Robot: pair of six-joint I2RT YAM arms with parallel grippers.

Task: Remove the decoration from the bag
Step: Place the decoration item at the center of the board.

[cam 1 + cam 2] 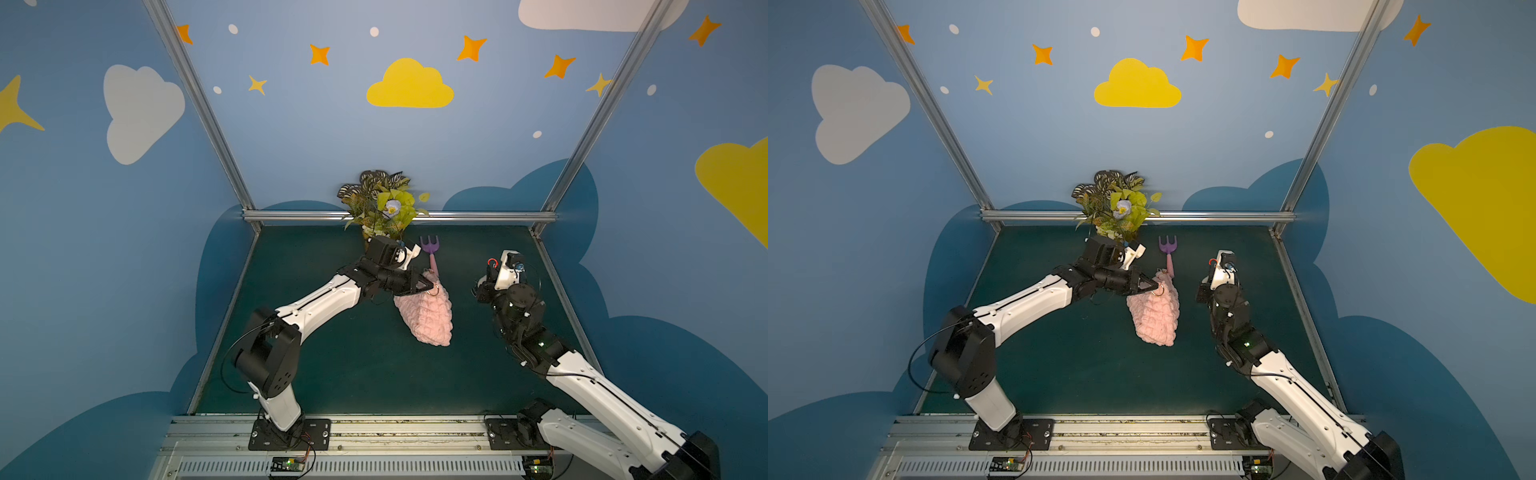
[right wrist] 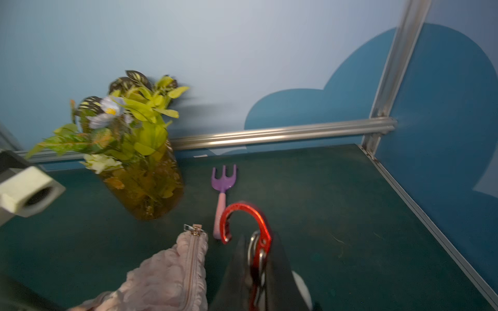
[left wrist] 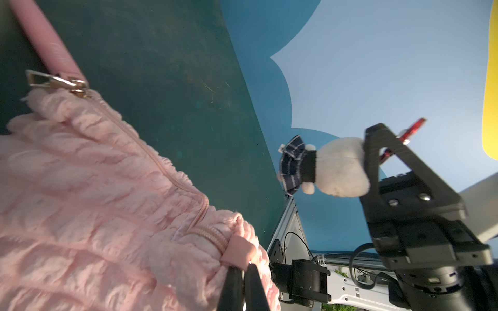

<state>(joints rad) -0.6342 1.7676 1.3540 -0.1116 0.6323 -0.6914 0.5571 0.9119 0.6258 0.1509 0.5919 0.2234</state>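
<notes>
The decoration hangs clear of the bag, so next I'll tip my right gripper down, lower it to the bare tabletop beside the bag and release the carabiner (image 2: 248,215).
The pink quilted bag (image 1: 424,316) (image 1: 1154,318) lies slanted on the green table in both top views. My left gripper (image 1: 430,286) (image 3: 243,267) is shut on the bag's small pink tab (image 3: 237,249) at the end of the zipper. The decoration (image 3: 336,167), a cream plush figure in a navy striped skirt, hangs clear of the bag to its right. Its red carabiner (image 2: 248,215) is pinched in my right gripper (image 2: 258,237) (image 1: 492,266), which is shut. In the right wrist view the bag (image 2: 167,274) sits beside the jaws, apart from the carabiner.
A vase of artificial flowers (image 1: 382,208) (image 2: 145,183) stands at the back, just behind my left wrist. A purple-and-pink toy fork (image 1: 430,249) (image 2: 223,180) lies by the bag's far end. Metal frame rails (image 1: 399,216) edge the table.
</notes>
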